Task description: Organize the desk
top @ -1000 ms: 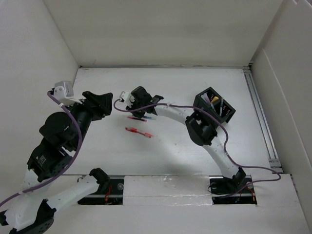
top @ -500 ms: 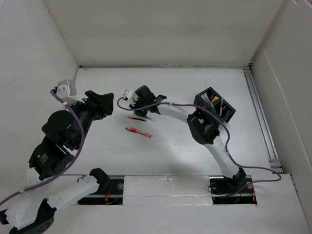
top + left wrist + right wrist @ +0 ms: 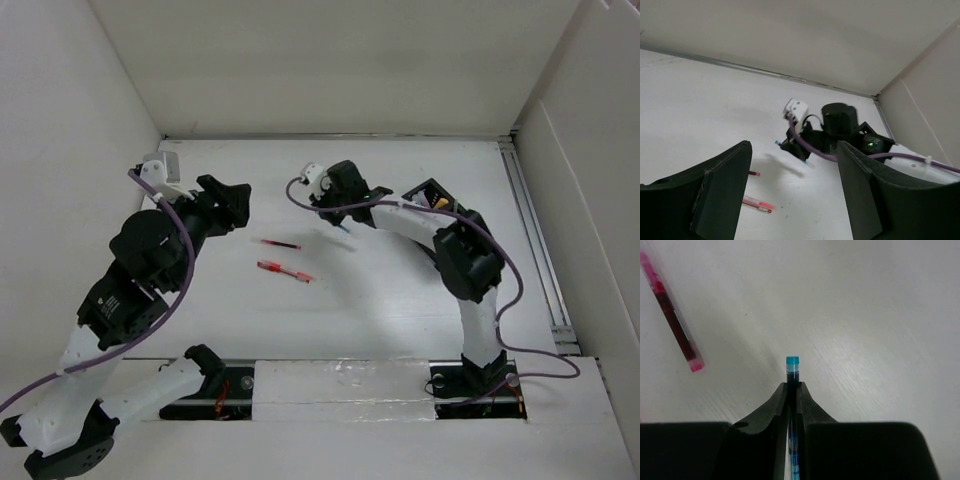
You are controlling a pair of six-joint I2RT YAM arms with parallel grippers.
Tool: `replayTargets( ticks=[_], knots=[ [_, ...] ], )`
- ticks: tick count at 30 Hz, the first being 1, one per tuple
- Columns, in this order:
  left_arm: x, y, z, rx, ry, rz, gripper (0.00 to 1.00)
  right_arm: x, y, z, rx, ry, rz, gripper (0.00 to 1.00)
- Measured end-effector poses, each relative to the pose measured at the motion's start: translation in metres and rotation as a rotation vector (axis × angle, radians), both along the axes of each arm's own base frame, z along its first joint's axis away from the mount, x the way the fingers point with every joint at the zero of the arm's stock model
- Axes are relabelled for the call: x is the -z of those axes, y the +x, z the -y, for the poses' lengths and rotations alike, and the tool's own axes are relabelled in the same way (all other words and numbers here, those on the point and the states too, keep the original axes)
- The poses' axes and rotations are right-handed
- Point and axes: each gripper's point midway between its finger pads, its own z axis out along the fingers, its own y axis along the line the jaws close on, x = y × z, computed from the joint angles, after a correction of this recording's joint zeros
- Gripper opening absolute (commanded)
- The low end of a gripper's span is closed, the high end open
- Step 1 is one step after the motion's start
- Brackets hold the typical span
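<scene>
I will raise my right gripper next, turn the blue pen upright and lower it into the open top of the pen-holder box (image 3: 447,207), which already has pens in it.
The desk (image 3: 400,290) is a white surface with white walls. My right gripper (image 3: 338,213) is shut on a blue pen (image 3: 342,229) and holds it above the desk, left of the black pen-holder box (image 3: 447,207). In the right wrist view the jaws (image 3: 792,385) clamp the blue pen (image 3: 792,364), its cap sticking out past the tips. Two red pens (image 3: 280,243) (image 3: 285,270) lie on the desk between the arms. My left gripper (image 3: 236,196) is open and empty, above the desk left of the red pens. The left wrist view shows its gripper (image 3: 795,200) open.
A metal rail (image 3: 535,240) runs along the desk's right edge. The pen-holder box holds several pens and is partly hidden by my right arm. Purple cables trail along both arms. One red pen (image 3: 672,320) shows in the right wrist view.
My right gripper has lifted the blue pen away from the red pens and moved right and back. My left gripper has moved right, toward the middle.
</scene>
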Motion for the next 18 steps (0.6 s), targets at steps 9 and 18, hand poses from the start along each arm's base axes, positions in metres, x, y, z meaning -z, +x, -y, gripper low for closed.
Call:
replayTargets(
  ticks=[9,18],
  knots=[
    [0.010,0.023,0.043,0.102,0.006,-0.033,0.65,-0.219,0.012,0.110,0.116,0.517,0.401,0.00],
    [0.023,0.037,0.072,0.171,0.006,-0.070,0.65,-0.227,-0.009,0.241,0.249,0.714,0.543,0.00]
  ],
)
